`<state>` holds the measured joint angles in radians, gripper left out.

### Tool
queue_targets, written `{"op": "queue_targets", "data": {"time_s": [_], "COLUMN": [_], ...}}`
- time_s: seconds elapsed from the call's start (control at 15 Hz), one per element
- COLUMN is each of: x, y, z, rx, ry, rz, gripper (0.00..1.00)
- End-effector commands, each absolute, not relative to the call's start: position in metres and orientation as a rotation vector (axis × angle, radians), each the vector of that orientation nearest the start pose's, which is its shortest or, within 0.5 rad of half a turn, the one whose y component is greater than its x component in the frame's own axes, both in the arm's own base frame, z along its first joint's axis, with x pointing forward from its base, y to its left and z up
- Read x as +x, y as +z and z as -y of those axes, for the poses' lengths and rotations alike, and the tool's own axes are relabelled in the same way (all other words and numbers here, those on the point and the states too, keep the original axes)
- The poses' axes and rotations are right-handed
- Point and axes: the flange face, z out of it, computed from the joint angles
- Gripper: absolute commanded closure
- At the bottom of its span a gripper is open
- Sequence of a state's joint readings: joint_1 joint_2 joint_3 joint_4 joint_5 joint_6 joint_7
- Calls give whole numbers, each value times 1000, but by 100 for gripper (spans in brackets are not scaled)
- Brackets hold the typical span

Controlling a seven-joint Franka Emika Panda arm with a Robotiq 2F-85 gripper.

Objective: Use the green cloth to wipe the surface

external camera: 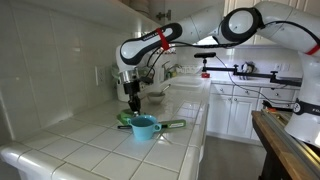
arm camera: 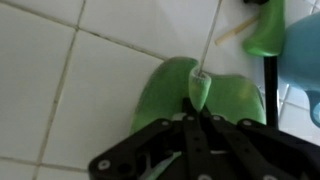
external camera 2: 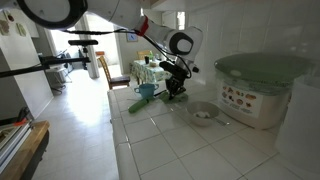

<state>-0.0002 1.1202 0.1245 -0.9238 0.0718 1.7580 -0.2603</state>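
Observation:
I should pull the cloth back from the wall onto the bare tiles, which lie toward my base from it, and let go of the cloth's raised fold.
The green cloth (arm camera: 190, 95) lies on the white tiled counter (arm camera: 60, 70), spread under my gripper (arm camera: 200, 100). The fingers are shut and pinch a raised fold of the cloth at its middle. In both exterior views the gripper (external camera: 134, 100) (external camera 2: 175, 85) points down at the counter, with the cloth (external camera: 126, 117) showing beneath it as a small green patch.
A teal cup (external camera: 144, 127) stands on the counter right beside the cloth, also at the wrist view's right edge (arm camera: 300, 50). Green-handled utensils (external camera: 172, 124) lie next to it. A bowl (external camera 2: 203, 113) and a lidded white container (external camera 2: 262, 90) stand farther along. The wall is close behind.

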Motion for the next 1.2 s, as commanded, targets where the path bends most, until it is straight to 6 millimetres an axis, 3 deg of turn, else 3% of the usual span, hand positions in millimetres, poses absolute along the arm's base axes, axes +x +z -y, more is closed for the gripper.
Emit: {"op": "queue_targets", "data": {"time_s": [0.0, 0.4, 0.67, 0.93, 1.13], "x": [718, 676, 647, 645, 655], "y": [158, 157, 156, 154, 154], "z": [-42, 1, 7, 0, -2], "rx": [-2898, -2973, -2989, -2987, -2990], "ry": [527, 641, 677, 645, 606], "rz": [408, 353, 369, 395, 396], "gripper": [99, 99, 99, 99, 99]}}
